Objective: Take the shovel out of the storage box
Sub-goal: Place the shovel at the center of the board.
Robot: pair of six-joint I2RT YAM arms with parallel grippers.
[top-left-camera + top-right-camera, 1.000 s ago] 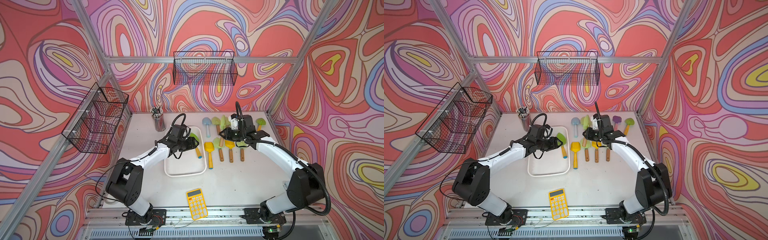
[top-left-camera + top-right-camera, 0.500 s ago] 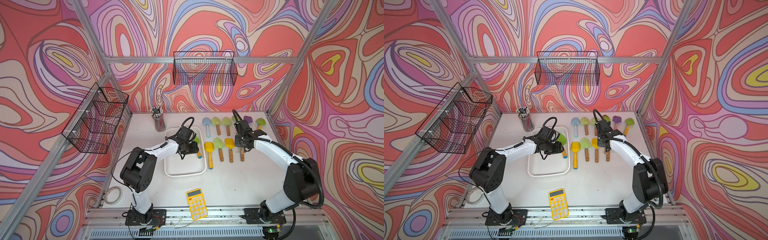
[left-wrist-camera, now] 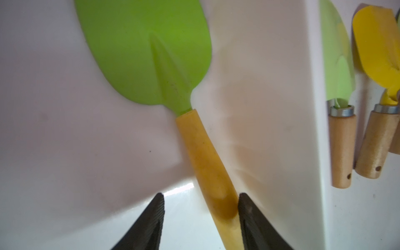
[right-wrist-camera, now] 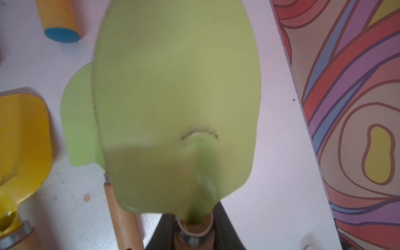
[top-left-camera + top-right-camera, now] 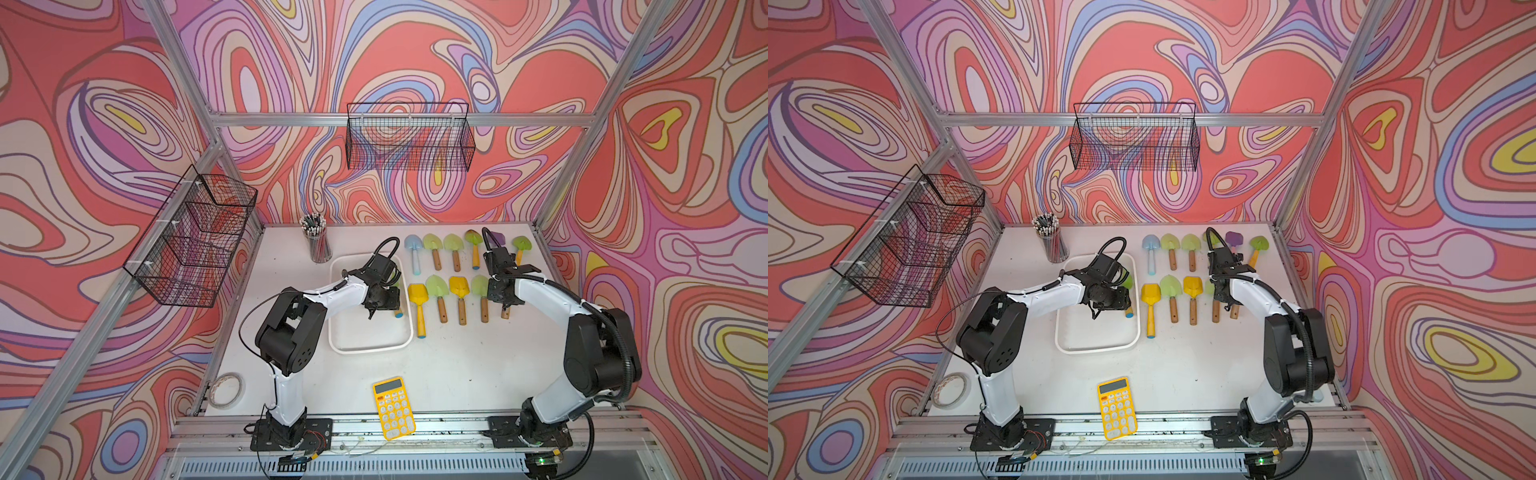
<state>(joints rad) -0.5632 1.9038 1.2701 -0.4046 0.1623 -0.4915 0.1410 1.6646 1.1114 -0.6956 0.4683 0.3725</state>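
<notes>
The held shovel comes down next beside the neighbouring pale green shovel and my right gripper releases its wooden handle, since the tabletop there lies bare below the gripper.
The white storage box (image 5: 370, 348) (image 5: 1096, 349) holds one shovel (image 3: 203, 155) with a green blade, a yellow handle and a blue end cap (image 5: 1128, 312). It lies against the box's right wall. My left gripper (image 3: 201, 195) (image 5: 384, 301) is down inside the box and open. Its jaws straddle the handle: one finger (image 3: 249, 216) is against it, the other stands apart. My right gripper (image 4: 193, 225) (image 5: 500, 293) is shut on the wooden handle of a pale green shovel (image 4: 173, 97) at the right end of the front row.
Two rows of shovels (image 5: 457, 266) lie on the table right of the box. A yellow calculator (image 5: 393, 407) sits at the front edge, a pencil cup (image 5: 318, 243) at the back and a tape roll (image 5: 226, 390) at front left. Wire baskets (image 5: 409, 139) hang on the walls.
My left gripper has sunk into the box onto the shovel's handle, with the arm's elbow raised. My right gripper carried its pale green shovel right and forward to the front row's end.
</notes>
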